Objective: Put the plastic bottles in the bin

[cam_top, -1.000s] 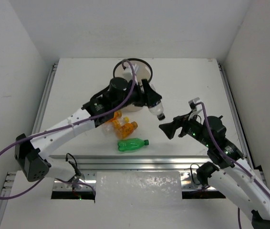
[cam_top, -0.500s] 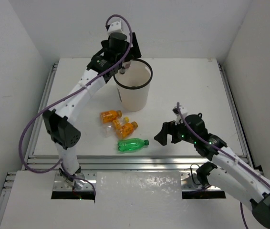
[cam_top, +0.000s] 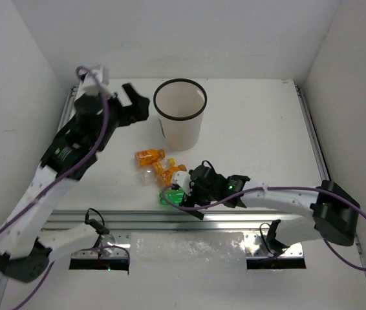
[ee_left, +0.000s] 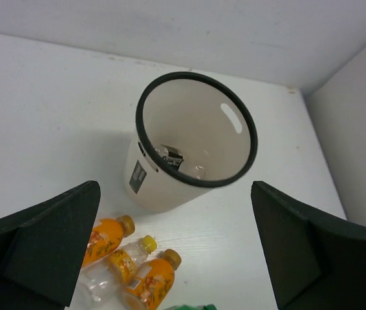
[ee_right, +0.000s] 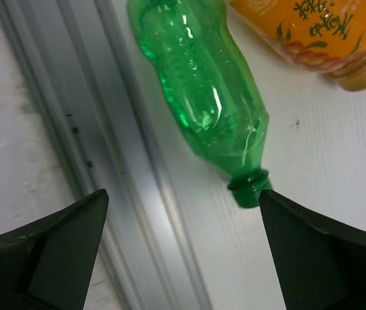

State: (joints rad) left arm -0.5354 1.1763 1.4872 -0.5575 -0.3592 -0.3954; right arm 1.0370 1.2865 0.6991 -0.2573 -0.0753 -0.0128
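Observation:
Only the capped neck is near the fingers of my right gripper. I will bring this gripper down to the left in the top view, around the green bottle's wider shoulder.
The white bin with a black rim stands at the table's back centre. My left gripper hangs open and empty to its left. Its wrist view looks into the bin, where a clear bottle with a dark label lies. In front of the bin lie two orange bottles and a clear bottle with a yellow cap. The green bottle lies by the near rail. My right gripper is open just over its capped neck, touching nothing.
A metal rail runs along the table's near edge, right beside the green bottle. White walls close in the table on the left, back and right. The right arm lies low across the front right.
My left gripper opened over the bin and let a clear bottle drop in, then swung back to the left. The right arm moved left and down to the green bottle.

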